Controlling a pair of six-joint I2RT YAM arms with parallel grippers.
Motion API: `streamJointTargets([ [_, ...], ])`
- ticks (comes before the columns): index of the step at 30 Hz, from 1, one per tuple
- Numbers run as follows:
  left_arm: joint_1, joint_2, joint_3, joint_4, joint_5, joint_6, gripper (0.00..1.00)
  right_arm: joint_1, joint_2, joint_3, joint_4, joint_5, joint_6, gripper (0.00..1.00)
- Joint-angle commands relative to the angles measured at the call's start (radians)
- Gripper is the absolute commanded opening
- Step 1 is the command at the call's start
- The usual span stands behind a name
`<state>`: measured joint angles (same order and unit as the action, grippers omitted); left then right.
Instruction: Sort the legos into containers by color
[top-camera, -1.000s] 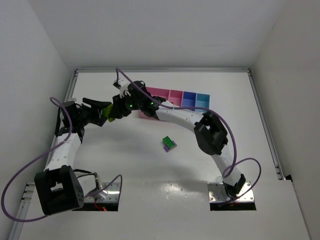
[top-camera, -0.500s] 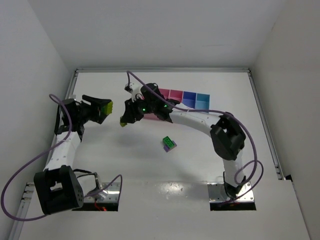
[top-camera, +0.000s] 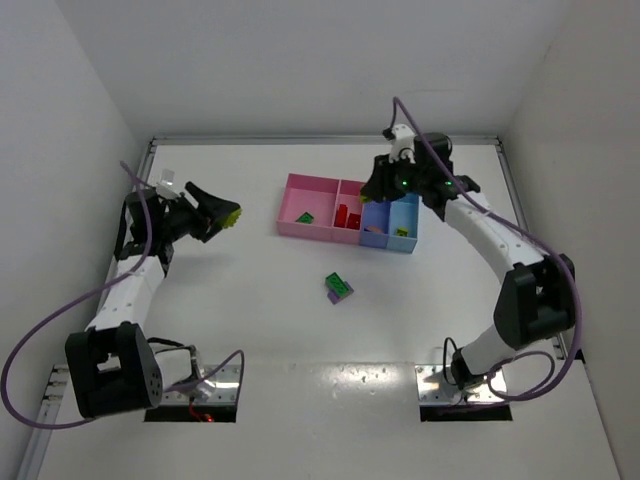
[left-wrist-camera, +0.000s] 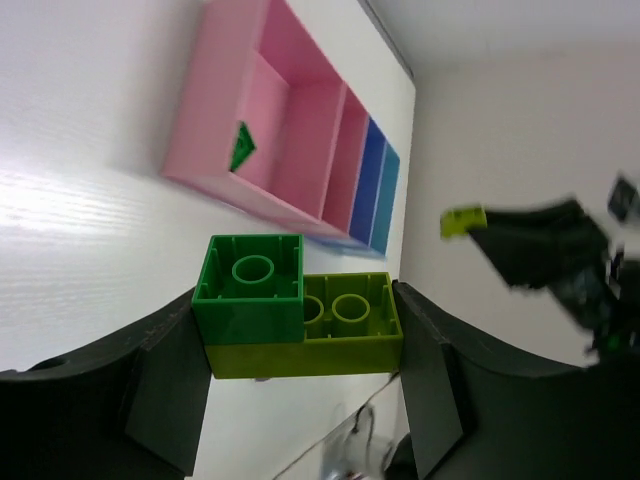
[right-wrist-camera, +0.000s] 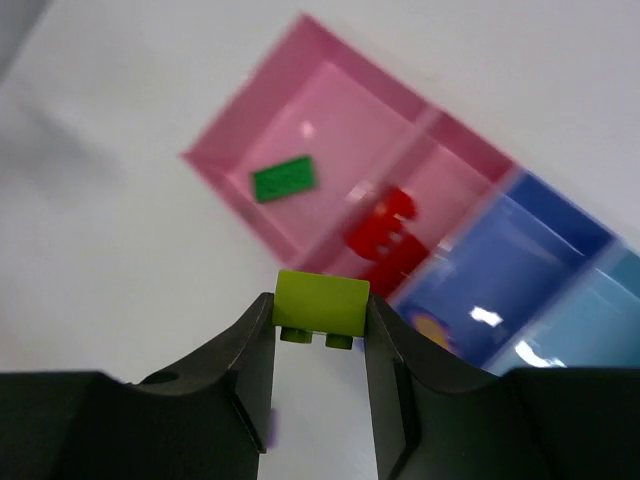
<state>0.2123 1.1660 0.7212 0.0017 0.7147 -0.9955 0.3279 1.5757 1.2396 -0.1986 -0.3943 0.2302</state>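
The light blue bin's matching yellow-green piece sits below my right gripper, to the right in the top view. My right gripper moves across and down over it next.
My left gripper (top-camera: 222, 213) at the far left, above the table, is shut on a stack (left-wrist-camera: 300, 320): a green brick (left-wrist-camera: 250, 290) on a longer yellow-green brick (left-wrist-camera: 350, 335). My right gripper (top-camera: 384, 188) is shut on a small yellow-green brick (right-wrist-camera: 322, 303) and hangs above the containers' near rim (top-camera: 345, 238), about at the narrow pink and dark blue bins. The wide pink bin (right-wrist-camera: 330, 120) holds a green brick (right-wrist-camera: 283, 181). The narrow pink bin holds red bricks (right-wrist-camera: 385, 235). A green-and-purple stack (top-camera: 338, 288) lies on the table mid-way.
The dark blue bin (top-camera: 376, 200) holds a purple piece with a yellow-orange pattern and the light blue bin (top-camera: 404, 205) a yellow-green piece. Walls close the table at back and sides. The arm bases (top-camera: 195, 385) sit at the near edge.
My right arm has swung from beside the left gripper across to the right, over the containers, carrying a small yellow-green brick. My left gripper has kept its stack and shifted slightly.
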Motion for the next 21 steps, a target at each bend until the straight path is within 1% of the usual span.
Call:
streamJointTargets([
  [1,-0.076,-0.003,0.089,0.067,0.141,0.236,0.03,-0.081,-0.033,-0.009,-0.125,0.005,-0.114,0.0],
  [2,-0.097,-0.012,0.112,0.008,0.132,0.326,0.03,-0.099,-0.033,0.0,-0.137,0.005,-0.114,0.0],
  [4,-0.14,-0.012,0.177,-0.064,0.076,0.43,0.03,-0.14,-0.019,0.0,-0.157,-0.009,-0.135,0.0],
  [5,-0.178,-0.035,0.193,-0.127,0.048,0.521,0.03,-0.15,-0.005,0.0,-0.157,0.0,-0.135,0.0],
  [6,-0.195,-0.035,0.205,-0.149,0.005,0.558,0.03,-0.159,0.004,-0.024,-0.148,0.0,-0.135,0.0],
  [7,-0.223,-0.049,0.205,-0.164,-0.006,0.613,0.03,-0.171,0.004,-0.034,-0.122,0.011,-0.135,0.0],
  [9,-0.243,-0.062,0.205,-0.186,-0.021,0.659,0.03,-0.171,0.039,-0.034,-0.113,0.023,-0.144,0.0],
  [10,-0.263,-0.074,0.205,-0.202,-0.033,0.713,0.03,-0.184,0.055,-0.034,-0.113,0.023,-0.155,0.0],
  [12,-0.281,-0.083,0.205,-0.249,-0.058,0.774,0.03,-0.193,0.101,-0.013,-0.133,0.04,-0.166,0.0],
  [13,-0.303,-0.092,0.205,-0.264,-0.069,0.837,0.03,-0.202,0.11,-0.012,-0.145,0.04,-0.182,0.0],
  [17,-0.376,-0.114,0.205,-0.342,-0.127,0.98,0.03,-0.211,0.119,-0.037,-0.134,0.098,-0.206,0.0],
  [21,-0.447,-0.134,0.195,-0.365,-0.181,1.083,0.03,-0.231,0.129,-0.057,-0.125,0.126,-0.206,0.0],
])
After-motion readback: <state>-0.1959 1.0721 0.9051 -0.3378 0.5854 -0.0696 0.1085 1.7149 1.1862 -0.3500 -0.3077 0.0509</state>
